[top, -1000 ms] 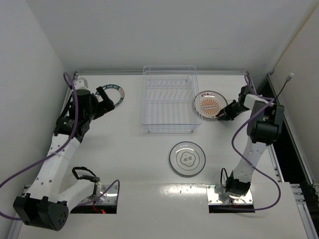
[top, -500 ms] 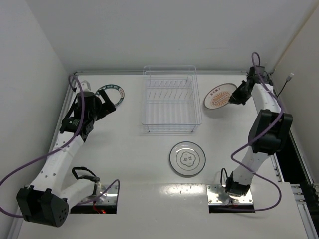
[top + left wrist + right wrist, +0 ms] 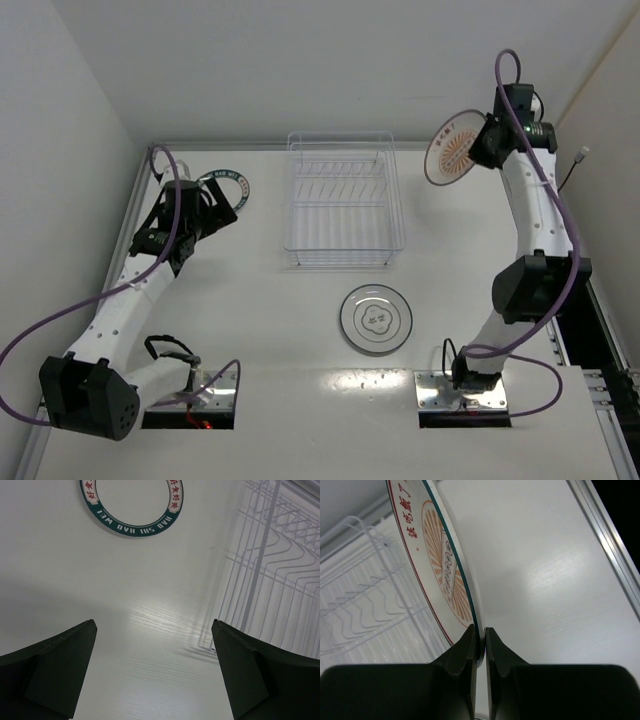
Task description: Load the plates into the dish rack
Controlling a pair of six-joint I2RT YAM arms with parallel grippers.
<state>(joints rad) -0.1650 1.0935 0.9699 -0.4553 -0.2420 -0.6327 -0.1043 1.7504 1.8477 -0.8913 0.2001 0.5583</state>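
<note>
My right gripper turns the plate in line with the dish rack's wires next and lowers the plate into the closest end, since those slots stand empty.
My right gripper is shut on the rim of the orange sunburst plate and holds it raised and tilted on edge, to the right of the dish rack. In the right wrist view the plate stands edge-on between my fingers. The teal-rimmed plate lies flat at the far left; my left gripper is open and empty just beside it. It shows in the left wrist view with the rack at right. The grey-ringed flower plate lies flat in front of the rack.
White walls close the table at the back and left. A metal rail runs along the right table edge. The two arm bases sit at the near edge.
My right gripper has lifted the sunburst plate off the table and carried it up and back, turning it on edge. My left arm has shifted slightly toward the teal-rimmed plate.
</note>
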